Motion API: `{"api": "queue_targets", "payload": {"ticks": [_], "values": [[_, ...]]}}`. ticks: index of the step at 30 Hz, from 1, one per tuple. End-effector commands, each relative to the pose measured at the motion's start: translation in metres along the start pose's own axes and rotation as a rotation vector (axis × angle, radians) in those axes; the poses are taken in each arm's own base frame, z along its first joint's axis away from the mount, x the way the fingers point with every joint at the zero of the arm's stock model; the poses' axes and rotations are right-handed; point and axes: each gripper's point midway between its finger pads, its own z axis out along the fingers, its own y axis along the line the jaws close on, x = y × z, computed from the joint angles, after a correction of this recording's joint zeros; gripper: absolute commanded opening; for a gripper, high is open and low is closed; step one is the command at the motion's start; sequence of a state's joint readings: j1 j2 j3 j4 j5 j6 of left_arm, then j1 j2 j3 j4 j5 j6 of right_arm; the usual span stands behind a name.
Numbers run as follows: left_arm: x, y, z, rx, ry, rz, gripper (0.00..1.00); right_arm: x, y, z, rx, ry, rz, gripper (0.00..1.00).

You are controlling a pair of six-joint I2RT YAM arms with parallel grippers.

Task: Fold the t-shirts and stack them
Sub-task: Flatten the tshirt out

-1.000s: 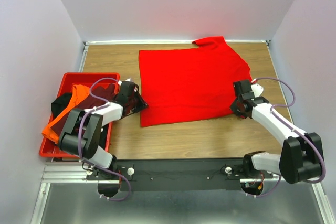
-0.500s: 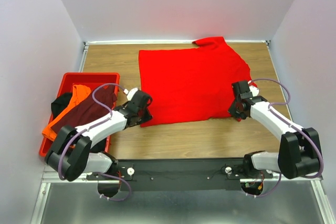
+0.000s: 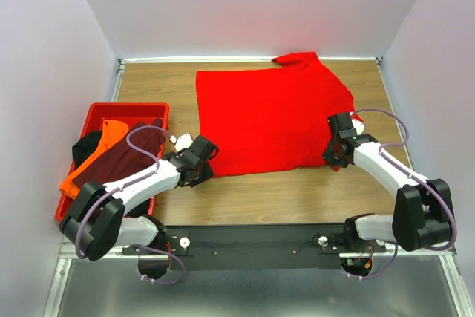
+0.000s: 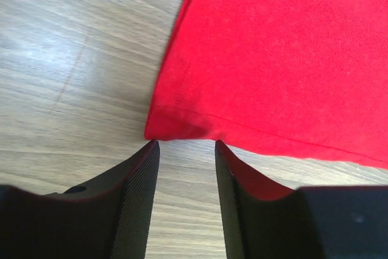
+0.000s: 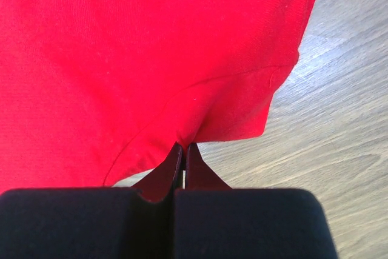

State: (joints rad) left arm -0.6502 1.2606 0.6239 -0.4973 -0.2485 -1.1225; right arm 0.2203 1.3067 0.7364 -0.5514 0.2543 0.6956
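Note:
My left gripper needs to move slightly outward next, onto the red t-shirt's near corner by the crate, and close. The corner is just outward of its open fingers.
A bright red t-shirt [image 3: 271, 120] lies spread flat on the wooden table. My left gripper [image 3: 205, 155] is at its near left corner, low over the wood. In the left wrist view the left gripper [image 4: 185, 145] is open, with bare table between the fingers and the shirt's corner [image 4: 159, 128] just beyond the tips. My right gripper [image 3: 338, 155] is at the shirt's near right hem. There the right gripper [image 5: 183, 147] is shut on a pinch of red cloth [image 5: 151, 47], which puckers at the tips. Orange [image 3: 111, 134], dark maroon [image 3: 122, 157] and black [image 3: 84, 146] t-shirts lie heaped in the crate.
A rigid red plastic crate [image 3: 126, 107] stands at the table's left edge, beside the left arm. White walls close in the table at the back and on both sides. Bare wood [image 3: 282, 194] runs between the shirt and the arm bases.
My left gripper has moved a little toward the front, to the red shirt's near left corner, and its jaws have opened. The right gripper has stayed shut on the hem.

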Motion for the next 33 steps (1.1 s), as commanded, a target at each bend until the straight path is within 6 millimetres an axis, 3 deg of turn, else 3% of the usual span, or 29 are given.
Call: {"api": "queue_targets", "payload": {"ticks": [1, 8, 12, 14, 16, 17, 23, 26, 33], "values": [[-0.013, 0.002, -0.001, -0.038, -0.064, -0.019, 0.51, -0.005, 0.004, -0.001, -0.016, -0.005, -0.009, 0.01], [-0.014, -0.001, 0.012, -0.056, -0.068, 0.0, 0.51, -0.003, 0.001, -0.002, -0.014, -0.01, -0.005, 0.0], [-0.014, -0.002, 0.016, -0.053, -0.07, 0.009, 0.44, -0.002, -0.001, -0.001, -0.01, -0.01, -0.003, 0.0], [-0.018, -0.004, 0.015, -0.046, -0.078, 0.021, 0.28, 0.0, -0.001, -0.001, -0.007, -0.006, -0.004, 0.0], [-0.029, -0.003, 0.012, -0.043, -0.107, 0.021, 0.03, 0.002, -0.002, 0.001, -0.006, 0.0, -0.004, 0.0], [-0.035, -0.001, 0.01, -0.048, -0.119, 0.018, 0.0, 0.003, -0.002, 0.001, -0.005, 0.004, -0.006, 0.0], [-0.102, 0.019, -0.01, -0.065, -0.263, -0.03, 0.0, 0.01, 0.001, 0.006, -0.022, 0.034, -0.014, 0.0], [-0.122, 0.022, -0.019, -0.061, -0.307, -0.038, 0.0, 0.019, 0.005, 0.005, -0.061, 0.066, -0.017, 0.0], [-0.123, 0.025, -0.015, -0.053, -0.296, -0.018, 0.0, 0.042, 0.007, 0.003, -0.104, 0.121, 0.009, 0.0]]}}
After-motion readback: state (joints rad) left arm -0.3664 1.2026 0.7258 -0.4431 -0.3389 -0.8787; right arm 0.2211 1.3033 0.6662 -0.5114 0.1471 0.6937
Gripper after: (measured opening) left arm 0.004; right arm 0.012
